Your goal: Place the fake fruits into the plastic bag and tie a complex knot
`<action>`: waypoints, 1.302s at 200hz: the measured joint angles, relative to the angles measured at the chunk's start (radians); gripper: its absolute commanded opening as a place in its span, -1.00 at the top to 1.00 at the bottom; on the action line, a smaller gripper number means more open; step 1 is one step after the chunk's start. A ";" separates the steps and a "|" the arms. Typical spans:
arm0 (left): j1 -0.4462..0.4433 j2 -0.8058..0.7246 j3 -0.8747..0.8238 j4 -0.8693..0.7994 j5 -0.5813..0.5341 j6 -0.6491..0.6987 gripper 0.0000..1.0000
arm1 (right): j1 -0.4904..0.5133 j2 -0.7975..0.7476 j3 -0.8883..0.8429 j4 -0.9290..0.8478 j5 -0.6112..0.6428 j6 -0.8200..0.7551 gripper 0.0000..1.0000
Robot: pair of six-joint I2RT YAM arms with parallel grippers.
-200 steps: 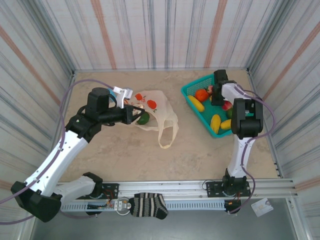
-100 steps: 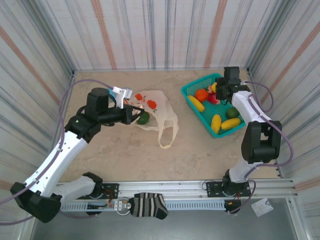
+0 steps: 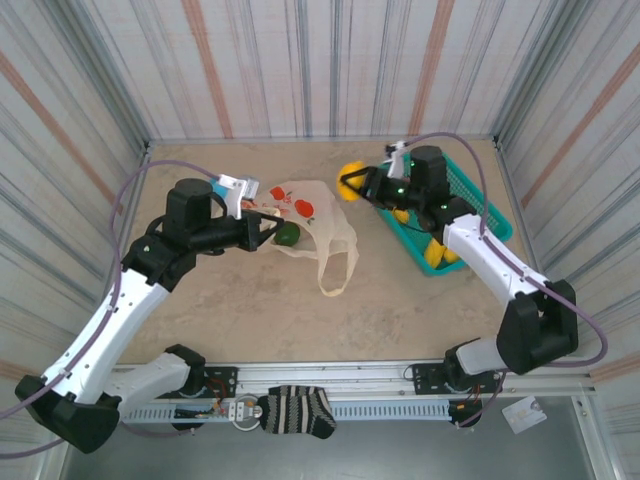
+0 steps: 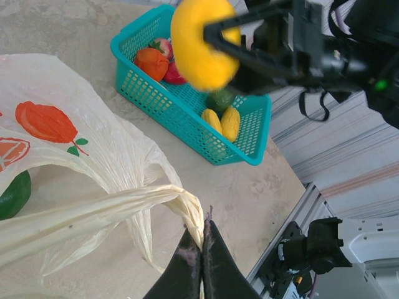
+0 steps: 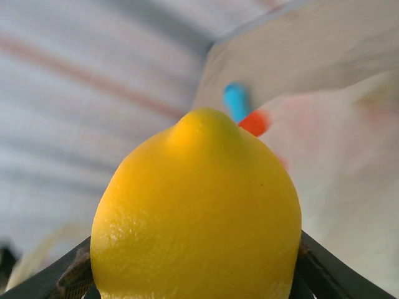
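My right gripper needs to move down and across into the bag's opening point(image 3: 286, 228) and let go of the lemon point(image 3: 348, 182). The opening is below this gripper, toward my left gripper.
The cream plastic bag point(image 3: 312, 212) with red-orange prints lies at mid-table with a green fruit point(image 3: 287, 234) inside it. My left gripper point(image 3: 266, 229) is shut on a twisted handle of the bag point(image 4: 124, 202), its jaws pinched tight point(image 4: 202, 240). My right gripper point(image 3: 357, 185) is shut on a yellow lemon point(image 3: 348, 182), held in the air between the bag and the basket. In the right wrist view the lemon point(image 5: 196, 212) sits between the dark fingers point(image 5: 324, 274). More fake fruits lie in the basket: orange point(image 4: 153, 62), red point(image 4: 173, 73), green point(image 4: 219, 99) and yellow ones point(image 4: 222, 122).
The teal mesh basket point(image 3: 497, 216) stands at the right rear, partly under my right arm. The bag's loose loop handle point(image 3: 332, 272) trails toward the front. Striped walls close in the table on three sides. A metal rail point(image 3: 340, 380) runs along the near edge.
My right arm has swung left out of the basket, carrying the lemon toward the bag. The left gripper has kept its hold on the bag handle, shifting only slightly.
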 measured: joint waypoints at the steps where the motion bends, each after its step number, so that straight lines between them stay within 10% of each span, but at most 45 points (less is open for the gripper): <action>1: 0.000 -0.001 0.000 0.000 0.000 0.000 1.00 | 0.010 -0.002 0.002 -0.005 -0.003 -0.011 -0.11; 69: 0.000 -0.037 -0.014 0.000 -0.008 -0.003 1.00 | 0.280 0.114 0.036 -0.147 -0.070 -0.291 -0.05; 184: 0.000 -0.095 -0.063 0.003 0.014 0.002 1.00 | 0.282 0.467 0.302 -0.218 -0.174 -0.273 -0.11; 232: 0.000 -0.103 -0.063 0.008 0.039 0.008 1.00 | 0.285 0.569 0.451 -0.289 0.021 -0.229 -0.18; 260: 0.000 -0.089 -0.063 0.008 0.034 0.008 1.00 | 0.338 0.593 0.510 -0.312 0.220 -0.212 -0.54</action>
